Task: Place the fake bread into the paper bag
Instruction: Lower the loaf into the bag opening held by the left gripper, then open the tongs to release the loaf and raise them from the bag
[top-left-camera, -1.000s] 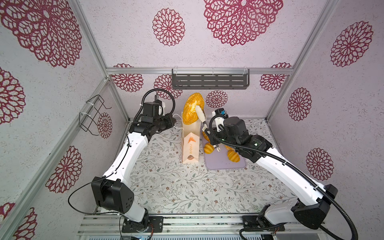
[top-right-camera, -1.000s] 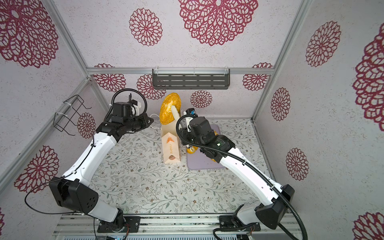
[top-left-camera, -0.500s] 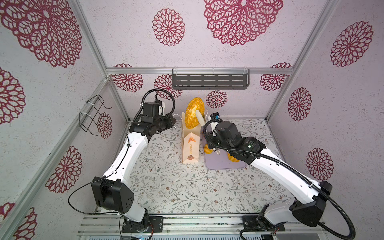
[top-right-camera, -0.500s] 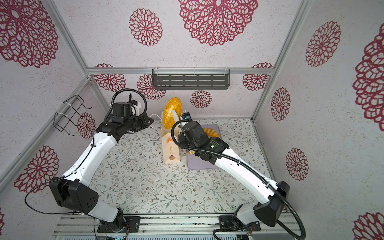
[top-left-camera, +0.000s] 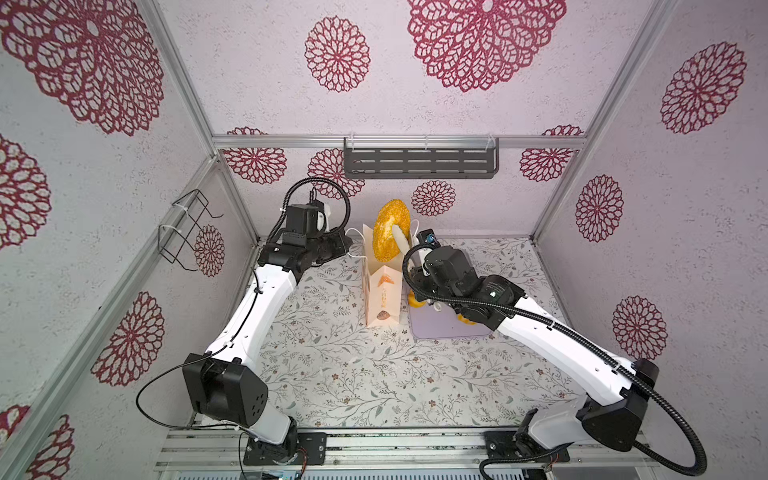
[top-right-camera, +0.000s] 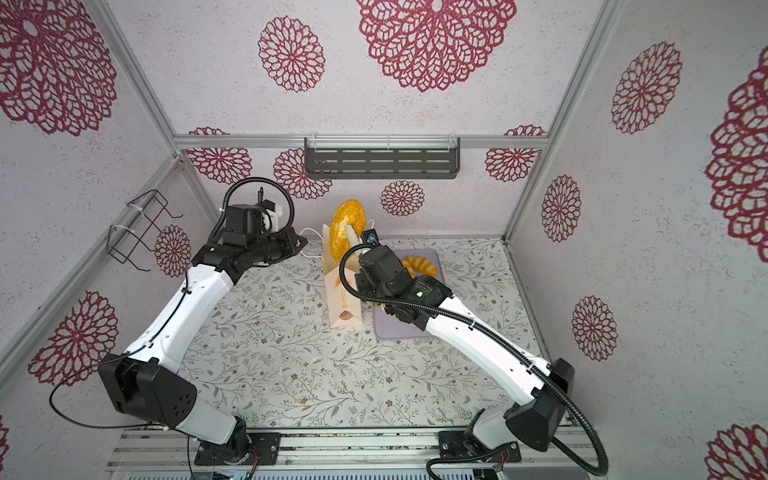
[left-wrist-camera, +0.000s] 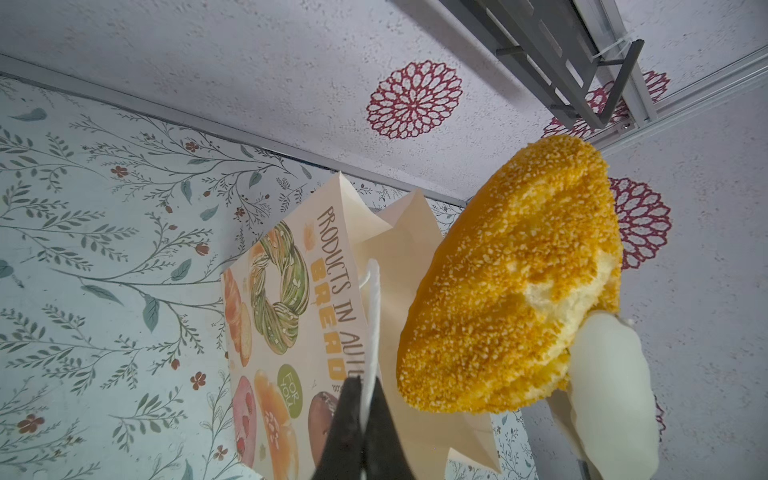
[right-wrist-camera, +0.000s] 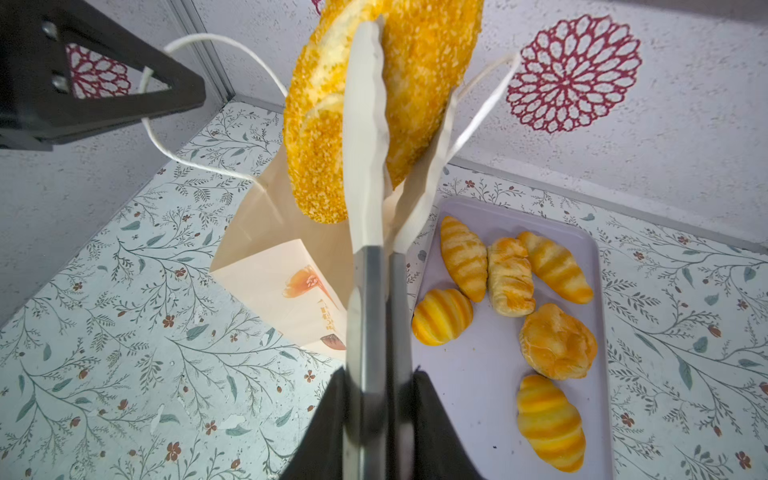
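Observation:
The lower end of the loaf only reaches the bag's rim, so my right gripper should next go down toward the bag's opening (top-left-camera: 380, 261) (right-wrist-camera: 321, 238) and let the metal tongs open to release the loaf.
The paper bag (top-left-camera: 382, 299) (top-right-camera: 343, 299) stands upright on the table, printed with bread pictures (left-wrist-camera: 291, 311). My left gripper (left-wrist-camera: 363, 386) (top-left-camera: 334, 249) is shut on the bag's white cord handle (left-wrist-camera: 372, 316) and holds that side of the mouth apart. My right gripper (right-wrist-camera: 376, 378) is shut on metal tongs (right-wrist-camera: 365, 166) (top-left-camera: 399, 239). Their white tips pinch the speckled oval loaf (right-wrist-camera: 415, 83) (top-left-camera: 388, 232) (top-right-camera: 347, 226) (left-wrist-camera: 511, 291), which hangs on edge over the bag's open mouth, its lower end at the rim. Several more fake breads (right-wrist-camera: 511, 276) lie on the tray.
The lilac tray (right-wrist-camera: 478, 374) (top-left-camera: 440, 328) lies right of the bag, partly under my right arm. A grey shelf (top-left-camera: 419, 162) hangs on the back wall and a wire rack (top-left-camera: 187, 228) on the left wall.
My right arm has swung left toward the bag and brought the loaf lower, to the bag's mouth. The left arm has held still on the handle.

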